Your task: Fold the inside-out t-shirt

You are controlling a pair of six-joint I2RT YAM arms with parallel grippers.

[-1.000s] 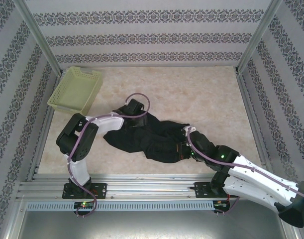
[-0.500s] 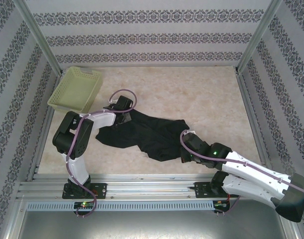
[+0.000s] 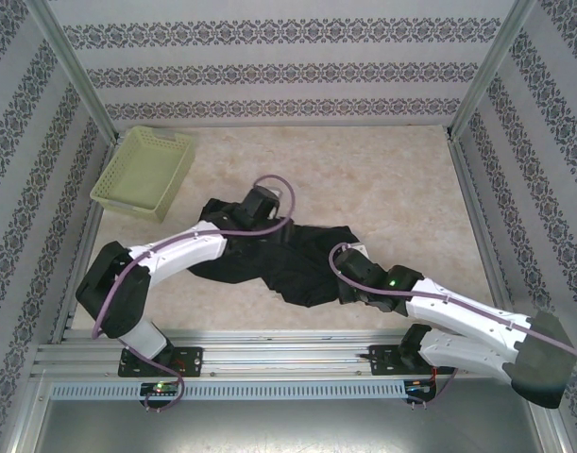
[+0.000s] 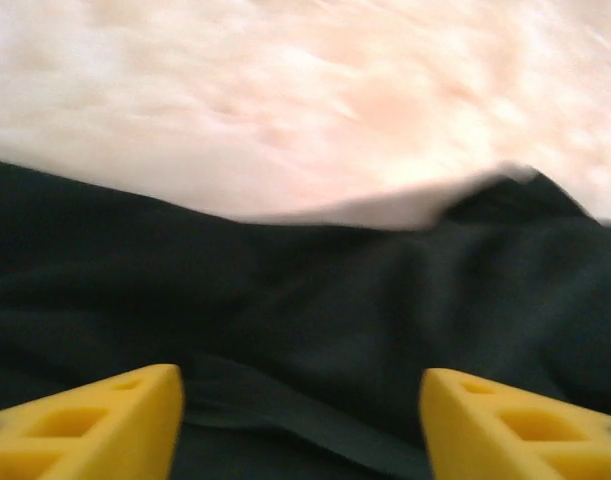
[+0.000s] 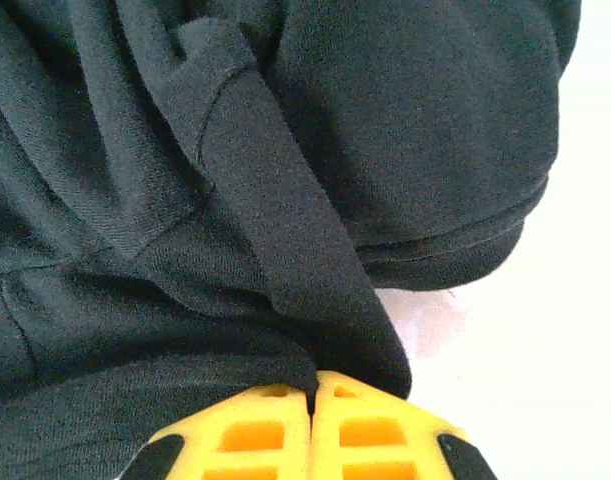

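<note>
My right gripper will lift the pinched fold a few centimetres and release it in the air next. The rest of the shirt lies beside my right gripper, toward the left gripper.
The black inside-out t-shirt (image 3: 288,260) lies crumpled in the middle of the table, stretched from upper left to lower right. My left gripper (image 3: 260,209) hovers over its upper left part, and its yellow fingers (image 4: 95,425) stand wide open above the dark cloth (image 4: 315,320). At the shirt's right end, my right gripper (image 3: 349,274) is shut on a fold of the fabric (image 5: 285,230), and its yellow fingertips (image 5: 313,395) meet with the cloth pinched between them. The white tag is hidden.
A pale yellow-green lattice basket (image 3: 144,171) sits at the back left of the marble-patterned table (image 3: 382,179). Metal frame posts and patterned walls enclose the sides. Bare tabletop (image 5: 545,360) shows to the right of the shirt.
My left arm swung to the left, then rose and moved back right over the shirt. My right gripper lowered the shirt's right end. The shirt has spread flatter.
</note>
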